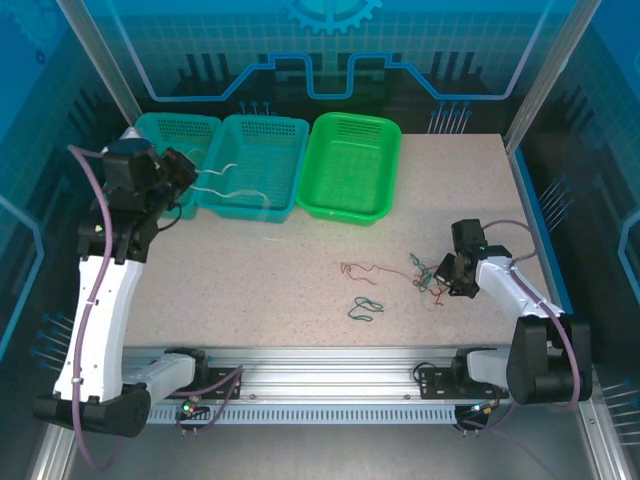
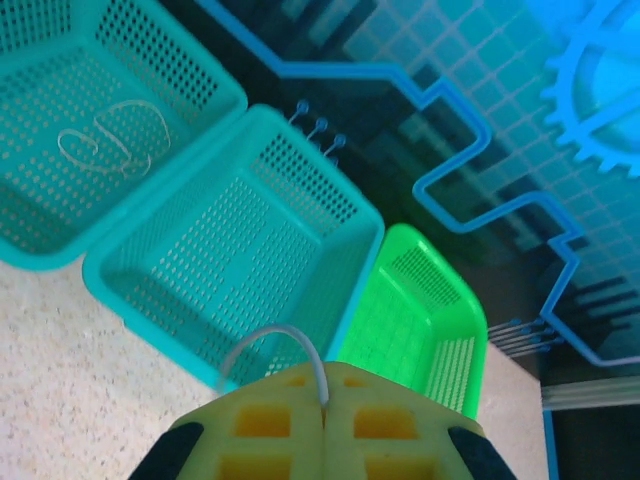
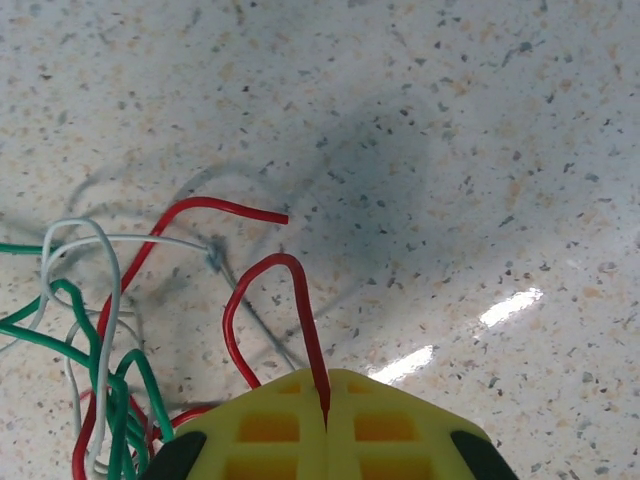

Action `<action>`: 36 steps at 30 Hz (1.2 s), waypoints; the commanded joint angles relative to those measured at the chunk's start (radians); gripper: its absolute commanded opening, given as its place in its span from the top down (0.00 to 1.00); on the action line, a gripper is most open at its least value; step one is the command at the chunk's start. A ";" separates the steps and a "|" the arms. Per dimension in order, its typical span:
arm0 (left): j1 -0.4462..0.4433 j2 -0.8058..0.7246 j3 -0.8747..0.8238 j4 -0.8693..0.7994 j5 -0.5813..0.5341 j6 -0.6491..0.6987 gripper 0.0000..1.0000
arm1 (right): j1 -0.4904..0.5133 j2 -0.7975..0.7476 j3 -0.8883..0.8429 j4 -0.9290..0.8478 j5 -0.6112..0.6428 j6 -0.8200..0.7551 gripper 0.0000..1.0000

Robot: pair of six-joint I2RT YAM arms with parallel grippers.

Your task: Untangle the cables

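Note:
The teal basket with the curled cable (image 1: 184,134) (image 2: 102,125) extends outward of the left gripper, so the left gripper will next swing outward, away from the middle basket, and let go of its cable.
My left gripper (image 1: 188,172) hangs over the teal baskets, shut on a whitish cable (image 2: 268,338) that arcs out from between its yellow fingers (image 2: 270,420). That cable (image 1: 217,174) trails toward the middle basket. Another whitish cable (image 2: 108,146) lies curled in the left teal basket (image 2: 30,250). My right gripper (image 3: 326,412) is low over the table, shut on a red cable (image 3: 300,300). The red cable loops back into a tangle of green, white and red cables (image 3: 95,385). From above, this tangle (image 1: 424,274) lies just left of the right gripper (image 1: 447,272).
Three baskets line the table's back edge: left teal (image 1: 175,118), middle teal (image 1: 262,120) and green (image 1: 355,215). A loose red cable (image 1: 360,268) and a green loop (image 1: 365,308) lie mid-table. Glass walls and metal posts surround the table.

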 commanded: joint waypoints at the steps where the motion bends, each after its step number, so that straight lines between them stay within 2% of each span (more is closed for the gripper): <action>1: 0.048 0.022 0.075 -0.039 0.048 0.052 1.00 | -0.025 0.020 -0.018 0.013 -0.034 0.020 1.00; 8: 0.088 0.105 0.166 0.039 0.072 0.065 1.00 | -0.023 0.052 -0.015 0.066 -0.163 -0.010 1.00; 16: 0.214 0.248 0.345 0.106 0.061 0.154 1.00 | -0.023 0.036 -0.008 0.083 -0.241 -0.054 1.00; 21: 0.260 0.357 0.454 0.185 0.095 0.136 1.00 | -0.023 0.034 0.000 0.077 -0.284 -0.072 1.00; 30: 0.296 0.603 0.692 0.198 0.125 0.079 1.00 | -0.023 0.028 0.013 0.052 -0.316 -0.079 1.00; 36: 0.334 0.736 0.748 0.208 0.144 0.084 1.00 | -0.023 0.005 0.009 0.044 -0.319 -0.071 1.00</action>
